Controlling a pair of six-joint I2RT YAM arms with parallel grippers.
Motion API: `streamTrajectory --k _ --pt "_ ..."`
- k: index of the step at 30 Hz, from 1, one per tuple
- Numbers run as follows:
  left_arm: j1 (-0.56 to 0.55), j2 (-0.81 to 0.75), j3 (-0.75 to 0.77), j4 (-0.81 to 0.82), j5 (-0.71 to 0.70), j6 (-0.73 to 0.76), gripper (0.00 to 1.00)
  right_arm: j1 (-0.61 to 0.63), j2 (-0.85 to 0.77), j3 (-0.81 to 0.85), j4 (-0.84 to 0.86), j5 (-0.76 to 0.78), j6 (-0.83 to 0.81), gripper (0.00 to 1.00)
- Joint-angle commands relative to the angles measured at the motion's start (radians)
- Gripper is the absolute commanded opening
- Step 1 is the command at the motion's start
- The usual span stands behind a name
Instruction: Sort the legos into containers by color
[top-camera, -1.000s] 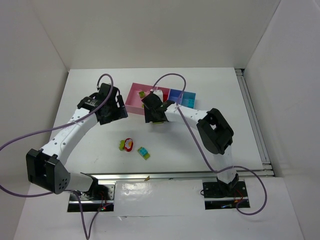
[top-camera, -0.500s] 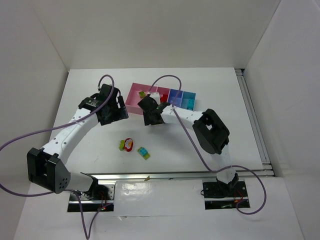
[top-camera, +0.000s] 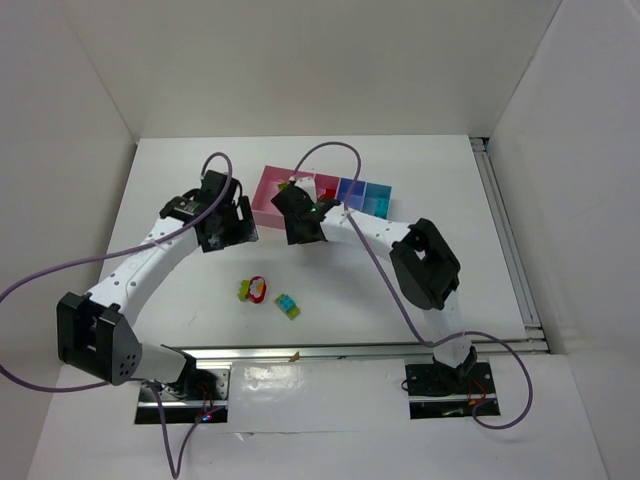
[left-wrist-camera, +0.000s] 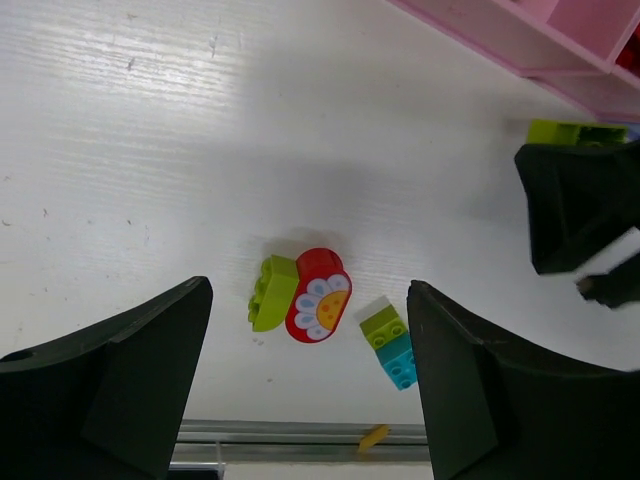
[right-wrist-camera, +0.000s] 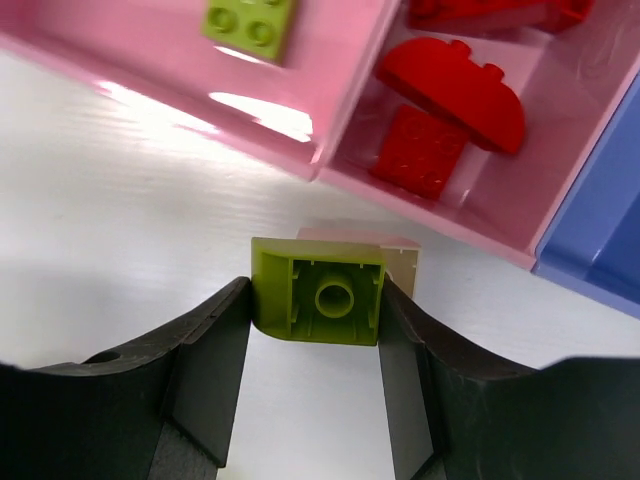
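Observation:
The robot needs to raise its right gripper outward over the pink bin (right-wrist-camera: 120, 50) with a lime green lego and let go of the matching lego, because that bin is outward of the gripper.
My right gripper (right-wrist-camera: 315, 302) is shut on a lime green lego (right-wrist-camera: 318, 298), hollow underside facing the camera, just in front of the containers (top-camera: 268, 208). The left pink bin (right-wrist-camera: 120, 50) holds a lime green lego (right-wrist-camera: 250, 22). Red legos (right-wrist-camera: 450, 90) lie in the second pink bin. My left gripper (left-wrist-camera: 308, 292) hangs open above the table, nothing between its fingers. Below it lie a lime green lego (left-wrist-camera: 272, 292) touching a red flower lego (left-wrist-camera: 320, 295), and a teal-on-lime pair (left-wrist-camera: 390, 342).
A blue bin (top-camera: 350, 190) and a light blue bin (top-camera: 378, 200) complete the row to the right. The loose bricks (top-camera: 252, 290) lie mid-table near the front metal rail (top-camera: 350, 350). White walls close in the table on three sides.
My right gripper has shifted left along the front of the bins and its jaws have closed in on the lime green lego. The left arm has hardly moved.

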Motion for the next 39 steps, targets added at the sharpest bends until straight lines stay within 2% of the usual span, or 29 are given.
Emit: streamTrajectory --k 1,3,7,8,9,13,15,18,19,23,30,34,39 --pt "0.015 0.035 -0.02 0.051 0.062 0.122 0.9 -0.019 -0.148 0.071 -0.03 -0.103 -0.022 0.38" --pt "0.015 0.08 -0.02 0.051 0.121 0.158 0.9 -0.068 -0.217 0.051 -0.03 -0.232 -0.022 0.37" --pt "0.005 0.045 -0.049 0.088 0.202 0.208 0.92 -0.176 -0.34 -0.039 -0.039 -0.452 -0.022 0.37" --pt "0.005 0.025 -0.059 0.109 0.237 0.248 0.97 -0.206 -0.365 -0.062 -0.021 -0.514 -0.022 0.37" --pt "0.005 0.008 -0.059 0.146 0.307 0.271 1.0 -0.233 -0.386 -0.105 -0.021 -0.62 -0.022 0.37" --pt "0.005 -0.027 -0.043 0.194 0.542 0.416 1.0 -0.356 -0.48 -0.214 0.036 -0.929 -0.022 0.37" --pt "-0.018 -0.018 -0.02 0.194 0.575 0.466 1.0 -0.407 -0.501 -0.257 0.094 -1.104 -0.036 0.37" --pt "-0.074 -0.043 0.003 0.258 0.607 0.491 1.0 -0.442 -0.523 -0.325 0.171 -1.233 -0.027 0.37" --pt "-0.085 -0.043 0.003 0.284 0.662 0.505 1.0 -0.442 -0.523 -0.338 0.182 -1.296 -0.027 0.37" --pt "-0.137 -0.043 0.032 0.399 0.757 0.514 1.0 -0.442 -0.523 -0.348 0.24 -1.417 -0.002 0.37" --pt "-0.194 0.011 0.086 0.448 0.71 0.589 0.97 -0.483 -0.523 -0.392 0.389 -1.542 0.125 0.37" --pt "-0.194 0.02 0.075 0.468 0.74 0.598 0.96 -0.493 -0.543 -0.44 0.579 -1.597 0.255 0.37" --pt "-0.203 0.011 0.044 0.531 0.715 0.569 0.9 -0.493 -0.543 -0.452 0.62 -1.622 0.304 0.37"
